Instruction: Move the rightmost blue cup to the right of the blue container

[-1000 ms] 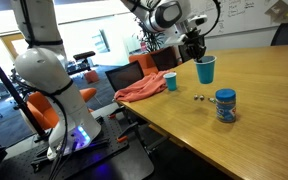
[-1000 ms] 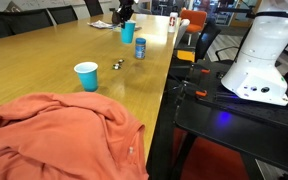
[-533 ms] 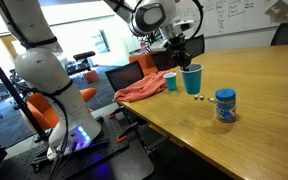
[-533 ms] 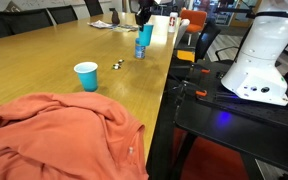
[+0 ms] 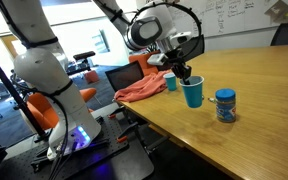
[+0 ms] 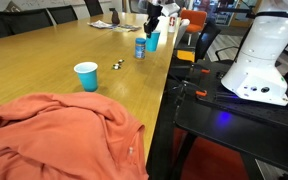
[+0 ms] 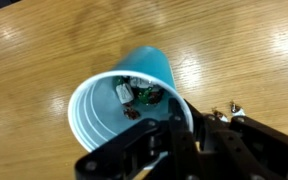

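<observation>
I should next lower the raised cup toward the bare wood beside the blue container, which is below my gripper and nearer the table edge, and release the cup's rim.
My gripper (image 5: 182, 72) is shut on the rim of the bright blue cup (image 5: 192, 92) and holds it upright, low over the wooden table. The blue container (image 5: 225, 105), a lidded jar with a pale label, stands a short way beside the cup. In an exterior view the cup (image 6: 153, 40) is just right of the container (image 6: 140, 48), with the gripper (image 6: 154, 20) above it. The wrist view looks down into the cup's white inside (image 7: 109, 115), with one finger inside the rim and one outside (image 7: 176, 128).
A smaller blue cup (image 5: 171, 82) (image 6: 86, 76) stands nearby. An orange cloth (image 5: 142, 90) (image 6: 59, 135) lies at the table's end. A few small shiny things lie on the wood. The table edge (image 6: 169, 75) is near, with chairs beyond.
The gripper has carried the bright blue cup from the far side of the container round to its other side, nearer the table edge and lower. The container and the small cup have not moved.
</observation>
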{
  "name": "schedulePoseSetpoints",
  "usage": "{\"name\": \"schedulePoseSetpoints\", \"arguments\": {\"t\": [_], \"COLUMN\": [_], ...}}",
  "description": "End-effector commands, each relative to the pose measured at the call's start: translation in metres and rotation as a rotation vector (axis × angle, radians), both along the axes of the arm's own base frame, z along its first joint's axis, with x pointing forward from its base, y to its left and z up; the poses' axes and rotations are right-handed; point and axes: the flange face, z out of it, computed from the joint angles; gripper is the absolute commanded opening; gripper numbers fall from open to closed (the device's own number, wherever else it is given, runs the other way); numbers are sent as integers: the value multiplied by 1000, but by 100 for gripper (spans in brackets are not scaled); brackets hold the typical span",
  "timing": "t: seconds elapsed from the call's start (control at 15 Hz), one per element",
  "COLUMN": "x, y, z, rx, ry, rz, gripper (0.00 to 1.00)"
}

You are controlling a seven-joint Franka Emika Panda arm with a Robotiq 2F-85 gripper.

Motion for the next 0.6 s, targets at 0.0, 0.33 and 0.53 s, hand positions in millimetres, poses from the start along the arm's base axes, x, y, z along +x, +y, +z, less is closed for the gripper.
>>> {"name": "schedulePoseSetpoints", "arguments": {"t": [0.0,0.33,0.53], "x": [-3,-4,1], "y": [-11,-32,-47], "z": [-19,-47,-60], "rx": [-24,-49,-54], "ry": [9,8,-15], "rz": [-30,-81,-127], "gripper": [1,1,1]}}
